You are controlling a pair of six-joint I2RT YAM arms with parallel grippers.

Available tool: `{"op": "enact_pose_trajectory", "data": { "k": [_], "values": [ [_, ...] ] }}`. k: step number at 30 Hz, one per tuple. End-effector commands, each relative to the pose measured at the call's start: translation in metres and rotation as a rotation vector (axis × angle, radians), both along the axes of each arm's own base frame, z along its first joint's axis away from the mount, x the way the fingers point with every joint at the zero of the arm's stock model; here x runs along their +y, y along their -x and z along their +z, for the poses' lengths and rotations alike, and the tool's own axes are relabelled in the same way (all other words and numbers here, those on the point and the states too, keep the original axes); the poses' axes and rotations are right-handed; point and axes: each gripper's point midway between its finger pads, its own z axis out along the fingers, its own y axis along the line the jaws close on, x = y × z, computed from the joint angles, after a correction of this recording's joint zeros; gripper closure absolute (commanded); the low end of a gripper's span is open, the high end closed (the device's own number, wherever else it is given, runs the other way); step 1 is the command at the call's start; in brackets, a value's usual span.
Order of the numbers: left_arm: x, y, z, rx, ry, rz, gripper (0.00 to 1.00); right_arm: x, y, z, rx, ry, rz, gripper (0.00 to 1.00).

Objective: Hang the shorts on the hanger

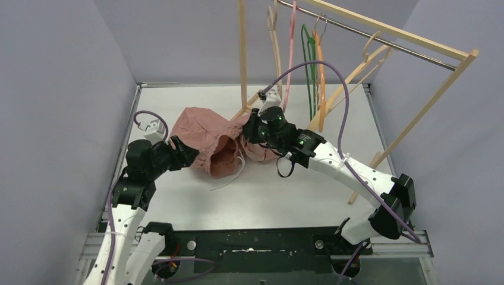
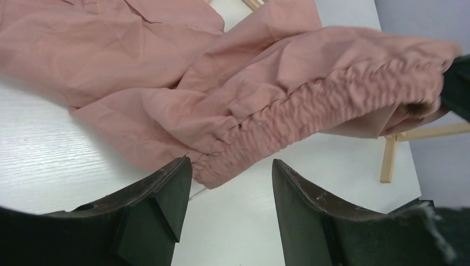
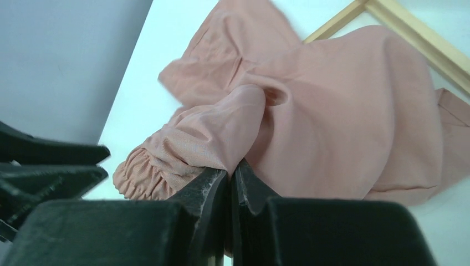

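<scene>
The robot's right gripper will next move toward the right in the top view, over the bare tabletop beside the shorts, and let go of the waistband, because the shorts lie bunched.
The dusty-pink shorts lie bunched on the white table, waistband lifted at the right, white drawstring trailing in front. My right gripper is shut on the waistband cloth and holds it up; in the right wrist view its jaws are pressed together on a fold of the shorts, with the gripper at the fold. My left gripper is open at the shorts' left edge; in the left wrist view it stands just short of the gathered waistband. The pink hanger hangs on the rack.
A wooden clothes rack stands at the back right with a beige hanger, a green hanger and an orange hanger. Its foot bars lie on the table beside the shorts. Grey walls close in both sides.
</scene>
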Motion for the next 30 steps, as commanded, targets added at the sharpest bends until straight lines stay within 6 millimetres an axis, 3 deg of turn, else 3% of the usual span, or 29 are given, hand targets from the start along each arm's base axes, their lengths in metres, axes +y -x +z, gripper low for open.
{"op": "enact_pose_trajectory", "data": {
  "k": [1, 5, 9, 19, 30],
  "values": [
    [-0.019, -0.008, -0.005, -0.057, 0.064, -0.081, 0.46, -0.017, -0.021, 0.035, -0.022, -0.101, -0.125, 1.0],
    [-0.031, -0.014, -0.016, -0.094, 0.1, -0.088, 0.46, -0.014, -0.02, 0.032, -0.013, -0.108, -0.112, 1.0],
    [-0.044, -0.015, -0.032, -0.015, 0.189, -0.003, 0.45, -0.017, -0.023, 0.032, -0.02, -0.103, -0.132, 1.0],
    [-0.077, 0.007, -0.088, 0.131, 0.452, 0.171, 0.47, -0.022, -0.03, 0.028, -0.025, -0.077, -0.162, 1.0],
    [-0.073, -0.02, -0.109, -0.062, 0.464, 0.304, 0.45, -0.027, -0.029, 0.034, -0.037, -0.083, -0.175, 1.0]
  ]
}}
